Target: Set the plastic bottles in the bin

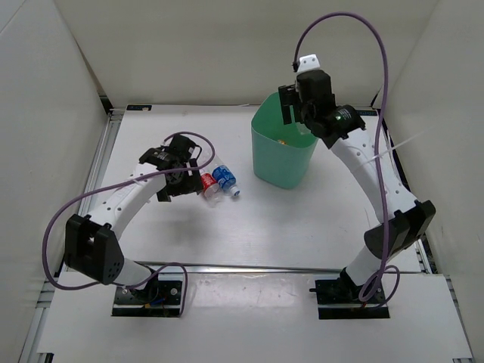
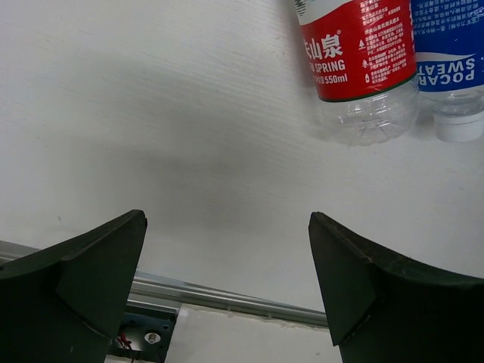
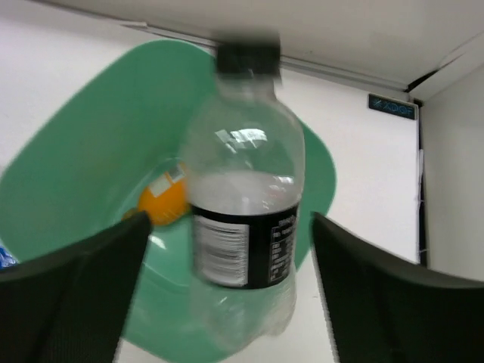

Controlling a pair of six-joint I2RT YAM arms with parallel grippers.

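I need to move my left gripper outward and down, turning it on the way, over the clear bottle with the red label (image 1: 209,183) (image 2: 361,54). The bottle lies at a slant beyond the open fingers.
My right gripper (image 3: 229,221) hangs over the mint-green bin (image 3: 91,136), open. Between its fingers is a clear bottle with a dark label and black cap (image 3: 242,212), blurred, with a gap on each side and touching neither finger. An orange bottle (image 3: 162,200) lies on the bin's floor. In the top view the right gripper (image 1: 299,113) is above the bin's (image 1: 280,162) far rim. A red-label bottle (image 2: 359,60) and a blue-label bottle (image 2: 450,53) lie side by side on the table. My left gripper (image 2: 227,227) is open and empty just short of them. In the top view the left gripper (image 1: 187,181) is left of the red-label bottle (image 1: 209,185) and the blue-label bottle (image 1: 224,178).
White walls enclose the table on the left, back and right. A metal rail (image 2: 227,299) runs along the table's near edge below the left gripper. A purple cable (image 1: 382,68) loops above the right arm.
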